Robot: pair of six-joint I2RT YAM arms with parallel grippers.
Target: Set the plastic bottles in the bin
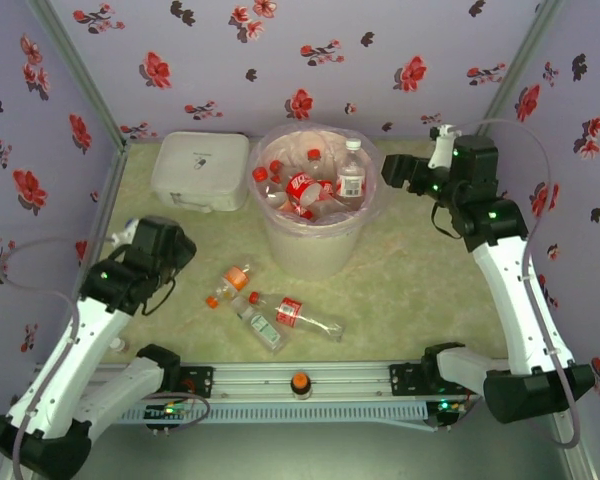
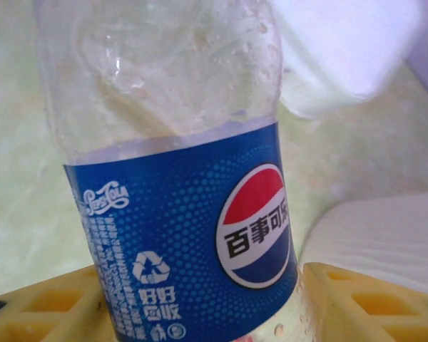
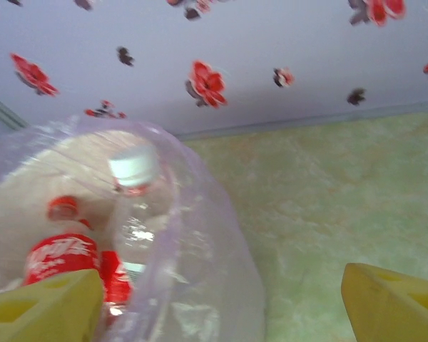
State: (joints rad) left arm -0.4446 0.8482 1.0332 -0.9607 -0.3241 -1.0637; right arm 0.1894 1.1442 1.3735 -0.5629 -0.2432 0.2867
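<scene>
Next I need to move my right gripper across the bin (image 1: 313,250) toward my left gripper and turn onto the bottle's clear upper part, which the yellow fingers at the label leave free.
A clear plastic bottle with a blue label (image 2: 178,235) stands between the yellow fingers (image 2: 50,306) of my left gripper (image 2: 200,292), which press on both its sides. That gripper (image 1: 160,245) is at the left of the table. Three bottles lie on the table in front of the bin: one with an orange cap (image 1: 230,283), one with a red label (image 1: 295,313) and one with a green label (image 1: 260,325). The bin (image 1: 313,250) holds several bottles (image 1: 305,188). My right gripper (image 1: 395,170) hangs open beside the bin's right rim; its jaws (image 3: 221,299) hold nothing.
A white lidded box (image 1: 200,170) sits left of the bin at the back. An orange cap (image 1: 300,381) rests on the front rail. Flowered walls close in the table on three sides. The pink bag (image 3: 200,271) bulges close to my right fingers.
</scene>
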